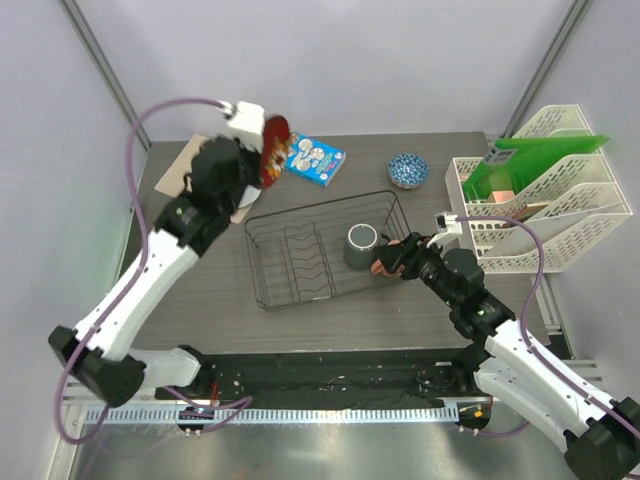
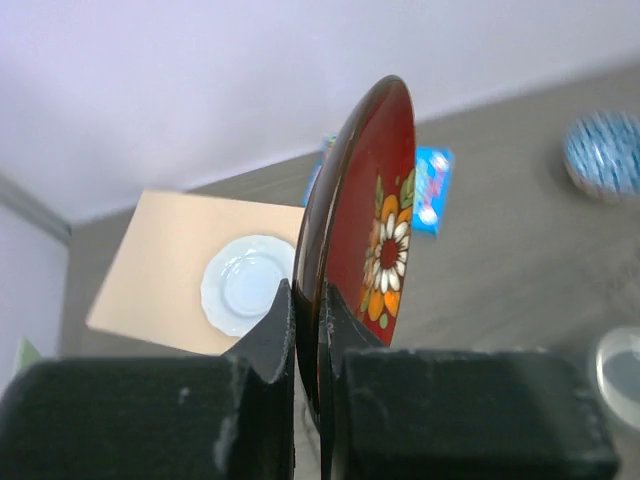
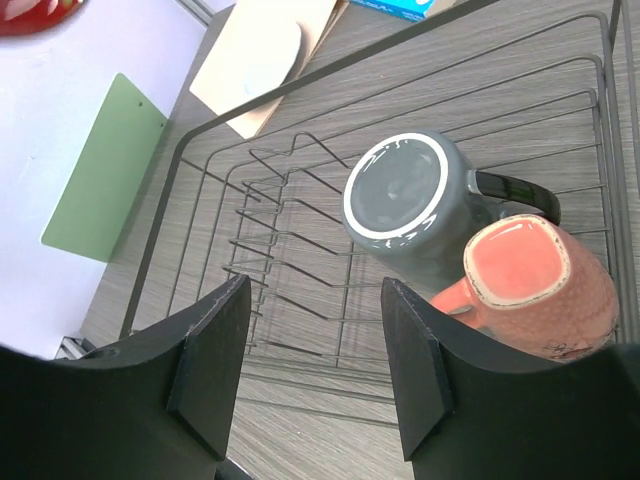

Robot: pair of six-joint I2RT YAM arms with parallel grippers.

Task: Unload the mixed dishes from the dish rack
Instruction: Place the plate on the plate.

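Note:
My left gripper should turn to tip the upright red patterned plate (image 1: 274,148) flat, then lower it onto an uncovered white dish.
My left gripper (image 1: 268,150) is shut on the edge of the red patterned plate (image 1: 274,148) and holds it upright in the air behind the rack's far left corner. The left wrist view shows the plate (image 2: 372,215) clamped between the fingers (image 2: 268,335). The black wire dish rack (image 1: 290,262) holds a dark grey mug (image 1: 361,245) and a pinkish-brown mug (image 1: 381,265), side by side at its right end, both base up (image 3: 405,195) (image 3: 530,275). My right gripper (image 3: 315,335) is open and empty just above them (image 1: 403,250). The blue-and-white bowl (image 1: 408,170) sits on the table behind the rack.
A blue packet (image 1: 316,160) lies behind the rack. A tan board (image 2: 150,265) with a small white dish (image 2: 243,285) lies at the back left. A white slotted organiser (image 1: 545,205) with green sheets stands on the right. A green sheet (image 3: 105,165) stands against the wall left of the rack.

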